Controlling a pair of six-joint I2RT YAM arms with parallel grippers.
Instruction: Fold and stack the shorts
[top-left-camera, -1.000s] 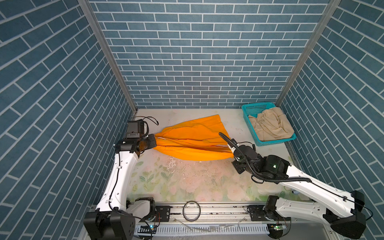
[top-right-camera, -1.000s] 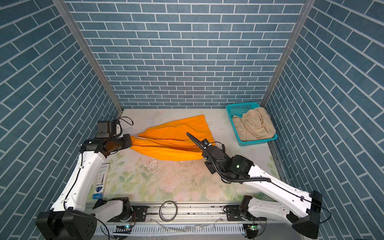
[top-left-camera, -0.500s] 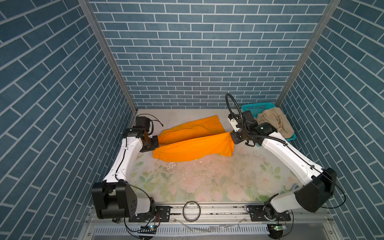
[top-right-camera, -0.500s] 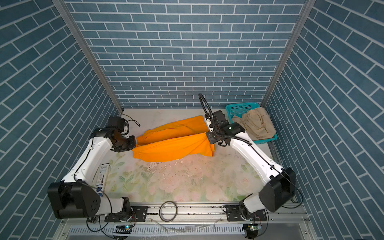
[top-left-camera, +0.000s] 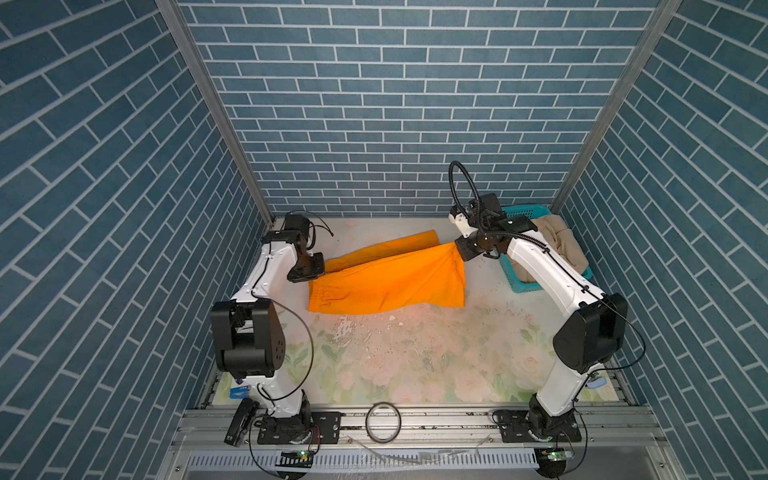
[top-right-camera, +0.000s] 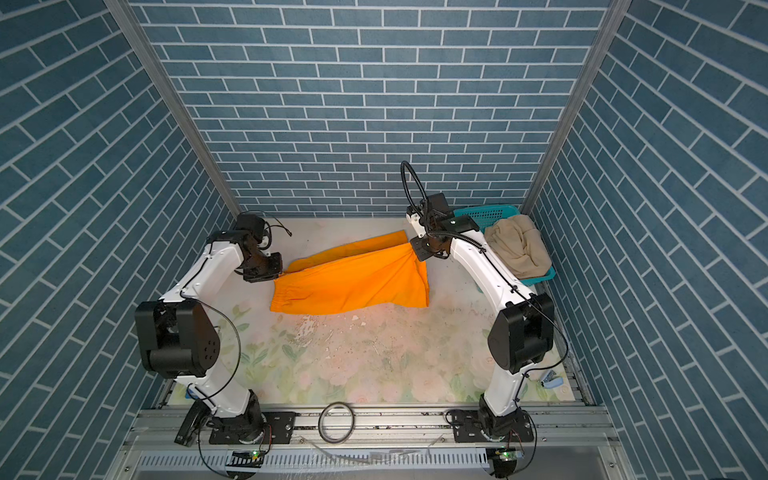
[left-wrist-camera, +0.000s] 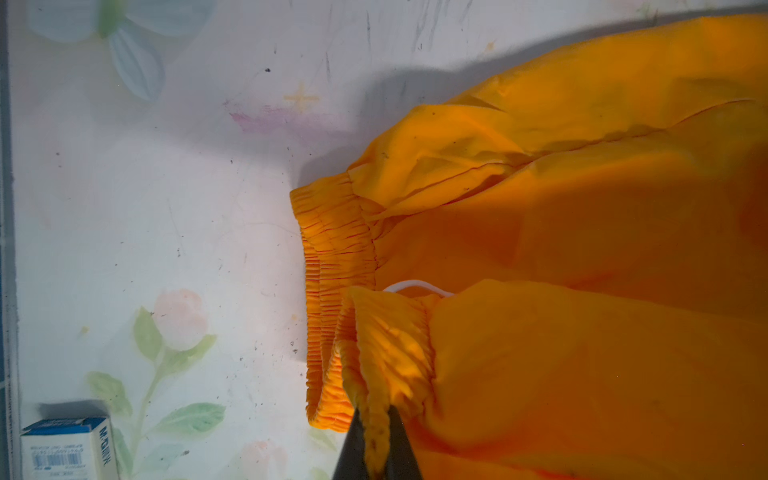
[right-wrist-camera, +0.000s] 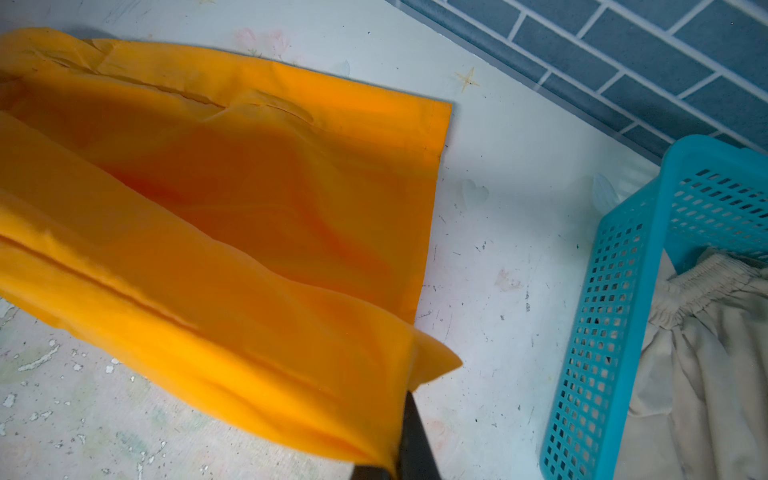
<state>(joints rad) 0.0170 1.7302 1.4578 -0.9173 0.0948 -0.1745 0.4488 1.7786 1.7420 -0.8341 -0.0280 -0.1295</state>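
I will next move my left gripper outward and down, lay the gathered elastic waistband over the shorts' far end on the mat (left-wrist-camera: 334, 212) and let go of it, because that end lies uncovered.
The bright orange shorts (top-left-camera: 390, 280) (top-right-camera: 353, 282) hang stretched between my two grippers above the back of the table, the lower leg still lying on the mat. My left gripper (top-left-camera: 316, 272) (left-wrist-camera: 376, 440) is shut on the gathered elastic waistband (left-wrist-camera: 332, 266) at the left end. At the right end my right gripper (top-left-camera: 459, 249) (right-wrist-camera: 395, 453) is shut on a corner of the leg hem. The beige shorts (top-left-camera: 563, 243) (right-wrist-camera: 706, 361) lie crumpled in the teal basket (top-left-camera: 517, 282) (right-wrist-camera: 602, 316) at the back right.
The floral mat (top-left-camera: 415, 357) spreads in front of the cloth. A small blue and white box (left-wrist-camera: 66, 449) lies at the left edge near my left arm's base. A black ring (top-left-camera: 383, 423) rests on the front rail. Brick-patterned walls close in three sides.
Both grippers have carried the near half of the orange shorts toward the back wall, drawing it over the far leg. The right arm swung from front centre to beside the basket.
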